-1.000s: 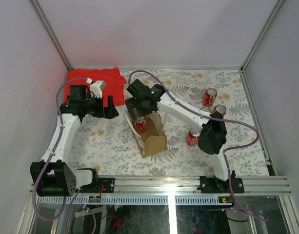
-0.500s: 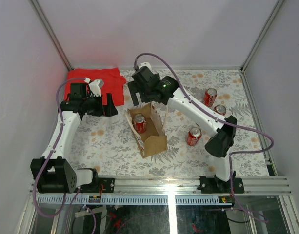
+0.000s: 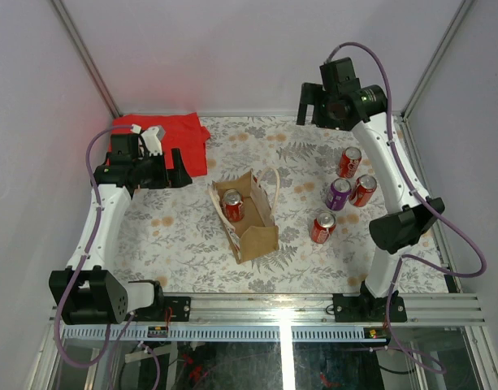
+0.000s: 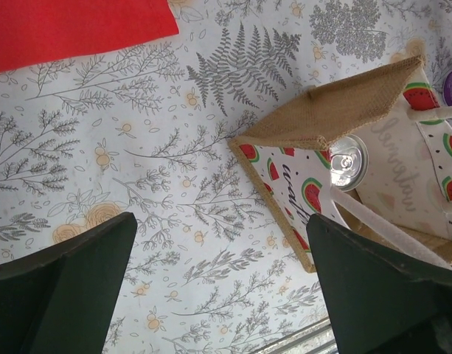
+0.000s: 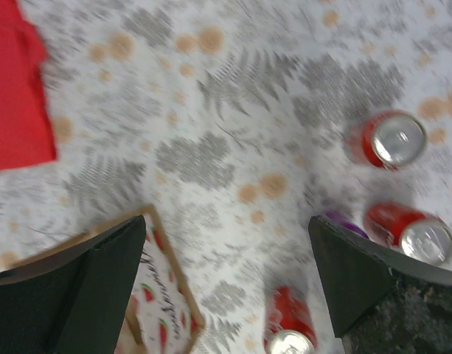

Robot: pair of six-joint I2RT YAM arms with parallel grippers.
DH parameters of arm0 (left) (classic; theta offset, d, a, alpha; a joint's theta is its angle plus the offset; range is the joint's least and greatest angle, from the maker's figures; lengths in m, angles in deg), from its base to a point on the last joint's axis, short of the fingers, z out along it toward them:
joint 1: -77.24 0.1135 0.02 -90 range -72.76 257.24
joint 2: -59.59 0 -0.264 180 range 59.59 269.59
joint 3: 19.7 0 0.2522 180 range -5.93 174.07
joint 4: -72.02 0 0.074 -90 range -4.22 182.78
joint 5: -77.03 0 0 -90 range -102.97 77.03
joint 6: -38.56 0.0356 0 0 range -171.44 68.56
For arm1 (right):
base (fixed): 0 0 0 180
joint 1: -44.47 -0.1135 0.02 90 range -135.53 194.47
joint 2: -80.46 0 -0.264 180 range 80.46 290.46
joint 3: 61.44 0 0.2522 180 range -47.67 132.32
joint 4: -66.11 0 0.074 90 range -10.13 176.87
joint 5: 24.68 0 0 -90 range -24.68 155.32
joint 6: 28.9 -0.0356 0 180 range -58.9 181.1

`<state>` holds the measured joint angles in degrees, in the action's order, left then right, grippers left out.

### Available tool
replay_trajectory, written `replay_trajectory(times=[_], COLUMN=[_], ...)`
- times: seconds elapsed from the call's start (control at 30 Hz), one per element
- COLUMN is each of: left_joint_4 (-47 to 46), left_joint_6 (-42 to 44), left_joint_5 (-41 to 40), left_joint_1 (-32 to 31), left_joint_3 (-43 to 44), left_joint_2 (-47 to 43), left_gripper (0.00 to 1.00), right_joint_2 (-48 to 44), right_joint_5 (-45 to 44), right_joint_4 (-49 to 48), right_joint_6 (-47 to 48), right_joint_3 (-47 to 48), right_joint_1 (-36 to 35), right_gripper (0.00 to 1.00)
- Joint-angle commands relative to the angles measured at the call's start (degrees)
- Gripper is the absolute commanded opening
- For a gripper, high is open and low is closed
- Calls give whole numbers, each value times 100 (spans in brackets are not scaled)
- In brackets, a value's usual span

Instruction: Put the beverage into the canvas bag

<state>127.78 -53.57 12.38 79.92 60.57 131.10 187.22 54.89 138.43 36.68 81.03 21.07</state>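
Note:
The farthest red can [image 5: 391, 140] stands outside the canvas bag, so the robot's right gripper will next go toward the right in the top view and down around it.
The canvas bag [image 3: 250, 221] stands open mid-table, tan burlap with cream handles. A red can [image 3: 232, 205] stands upright inside it. In the left wrist view the bag [image 4: 336, 118] is at the right with the can's silver top [image 4: 349, 161] showing inside. My left gripper [image 3: 177, 169] is open and empty, left of the bag [image 4: 226, 295]. My right gripper [image 3: 312, 114] is open and empty, raised high at the back right, far from the bag. In the blurred right wrist view [image 5: 226, 287], the bag's corner [image 5: 163, 310] shows at the lower left.
Three red cans [image 3: 349, 162] [image 3: 363, 190] [image 3: 322, 227] and a purple can [image 3: 338, 193] stand right of the bag. They also show in the right wrist view [image 5: 391, 140] [image 5: 414, 232] [image 5: 288, 332] [image 5: 343, 223]. A folded red cloth [image 3: 163, 138] lies back left.
My right gripper has let go of the red can in the bag, risen, and swung to the back right. My left gripper has drawn back slightly to the left.

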Motion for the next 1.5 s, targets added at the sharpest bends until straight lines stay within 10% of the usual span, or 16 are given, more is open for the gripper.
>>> replay_trajectory(times=[0.0, 0.13, 0.43, 1.47], left_joint_4=[164, 167, 167, 195], left_joint_6=[21, 4, -1, 80], left_joint_5=[-13, 88, 223, 289], left_joint_1=[34, 34, 35, 39], left_joint_3=[80, -42, -123, -236], left_joint_2=[-34, -58, 1, 254], left_gripper=[100, 100, 100, 100], right_joint_2=[-76, -113, 1913, 2986], right_joint_5=[167, 347, 365, 727], right_joint_4=[950, 993, 2036, 1436], right_joint_6=[258, 283, 756, 949], right_joint_3=[-610, -875, 1627, 840], right_joint_1=[550, 1479, 1893, 2296], right_gripper=[99, 99, 100, 97])
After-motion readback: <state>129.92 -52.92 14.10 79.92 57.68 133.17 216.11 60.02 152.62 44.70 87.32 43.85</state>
